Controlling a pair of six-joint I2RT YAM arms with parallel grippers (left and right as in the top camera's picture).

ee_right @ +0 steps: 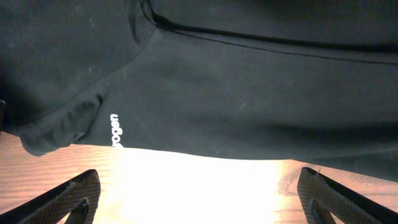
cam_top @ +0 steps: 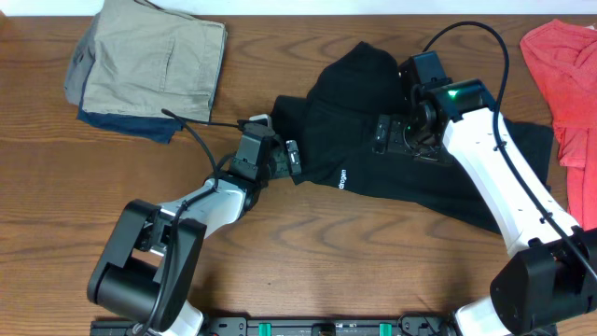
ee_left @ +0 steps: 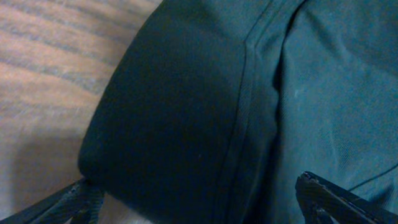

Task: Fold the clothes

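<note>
My left gripper moves down a little onto the seamed fold at the shirt's edge (cam_top: 284, 133) (ee_left: 202, 193) next and closes, since that fold already lies between its spread fingers.
The black T-shirt (cam_top: 336, 112) lies crumpled across the middle and right of the table, with small white lettering (cam_top: 342, 178) near its front edge. My left gripper (cam_top: 287, 159) is at the shirt's left edge. In the left wrist view its fingers (ee_left: 193, 186) are spread wide, with a seamed fold of the black fabric (ee_left: 186, 112) between them, not pinched. My right gripper (cam_top: 387, 135) hovers over the shirt's middle. In the right wrist view it is open (ee_right: 199, 177) over bare wood, with the shirt (ee_right: 249, 93) and its lettering (ee_right: 115, 130) just ahead.
A folded stack of khaki trousers over a navy garment (cam_top: 149, 61) lies at the back left. A coral-red garment (cam_top: 569, 84) lies at the right edge. The wooden table (cam_top: 373, 271) shows bare at the front.
</note>
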